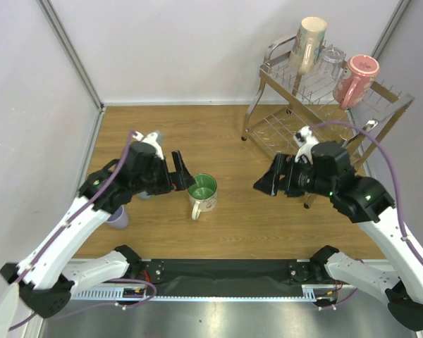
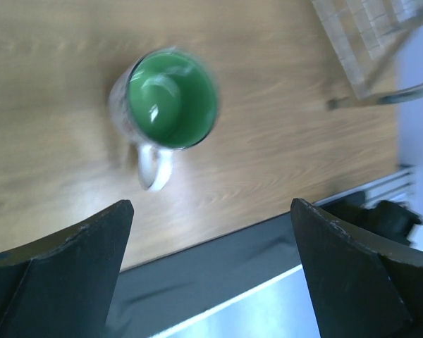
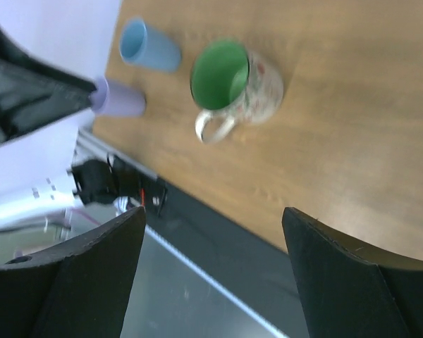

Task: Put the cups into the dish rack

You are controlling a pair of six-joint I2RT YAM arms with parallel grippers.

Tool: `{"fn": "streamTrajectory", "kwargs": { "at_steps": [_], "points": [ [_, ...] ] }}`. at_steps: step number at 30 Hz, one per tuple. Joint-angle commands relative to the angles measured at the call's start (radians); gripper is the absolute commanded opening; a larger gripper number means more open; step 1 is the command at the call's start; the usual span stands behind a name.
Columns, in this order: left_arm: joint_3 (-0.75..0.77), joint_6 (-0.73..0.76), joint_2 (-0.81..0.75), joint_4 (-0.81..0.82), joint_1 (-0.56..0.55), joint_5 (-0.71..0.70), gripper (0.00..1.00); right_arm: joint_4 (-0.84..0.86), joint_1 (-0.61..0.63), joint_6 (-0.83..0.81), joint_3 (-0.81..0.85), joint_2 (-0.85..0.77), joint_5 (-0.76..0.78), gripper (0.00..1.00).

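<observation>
I will next move my left gripper down toward the white mug, with one finger on each side of the mug's rim on the side by the light-blue tumbler (image 3: 149, 46), where the mug's handle is out of the way.
A white mug with a green inside (image 1: 203, 191) (image 2: 170, 98) (image 3: 236, 77) stands upright mid-table between both grippers. My left gripper (image 1: 184, 172) (image 2: 211, 204) hangs open just left of it, empty. To the mug's right, my right gripper (image 1: 267, 177) (image 3: 214, 211) is open too and faces it with nothing held. The dish rack (image 1: 268, 123) (image 2: 370, 42) stands at the back right. Its top tier holds a beige mug (image 1: 309, 44), a clear glass (image 1: 330, 62) and a pink mug (image 1: 356, 79). A lavender tumbler (image 1: 118, 217) (image 3: 120, 100) and a light-blue tumbler (image 3: 149, 46) sit under the left arm.
Grey walls close in the table on the left, back and right. A black mat (image 1: 225, 271) and a metal rail run along the near edge by the arm bases. The left arm (image 3: 28, 98) shows at the left of the right wrist view.
</observation>
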Motion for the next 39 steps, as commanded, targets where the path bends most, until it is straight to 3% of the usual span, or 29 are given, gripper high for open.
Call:
{"fn": "streamTrajectory", "kwargs": {
  "at_steps": [1, 6, 12, 16, 22, 30, 36, 38, 39],
  "points": [
    [-0.042, -0.049, 0.072, -0.093, 0.006, 0.014, 1.00, 0.064, 0.033, 0.075, -0.078, -0.047, -0.028, 0.85],
    [-0.051, -0.035, 0.133, -0.079, 0.006, 0.014, 1.00, 0.078, 0.036, 0.112, -0.236, -0.090, -0.073, 0.85],
    [-0.053, 0.010, 0.213, -0.001, 0.014, 0.014, 0.99, -0.009, 0.036, 0.063, -0.247, -0.125, -0.018, 0.87],
    [0.004, 0.121, 0.305, 0.006, 0.021, 0.024, 0.84, -0.030, 0.035, 0.076, -0.263, -0.168, -0.001, 0.88],
    [0.079, 0.211, 0.458, -0.030, 0.027, -0.090, 0.83, -0.031, 0.035, 0.087, -0.269, -0.174, -0.005, 0.88],
    [0.111, 0.285, 0.624, -0.008, 0.037, -0.141, 0.78, -0.120, 0.030, 0.038, -0.181, -0.167, 0.048, 0.89],
    [0.044, 0.305, 0.698, 0.096, 0.064, -0.090, 0.62, -0.166, 0.029, 0.050, -0.178, -0.181, 0.095, 0.89],
    [0.018, 0.308, 0.701, 0.159, 0.084, -0.029, 0.51, -0.165, 0.029, 0.067, -0.187, -0.199, 0.087, 0.89],
    [0.003, 0.307, 0.703, 0.171, 0.090, -0.012, 0.40, -0.166, 0.029, 0.073, -0.192, -0.220, 0.093, 0.89]
  ]
}}
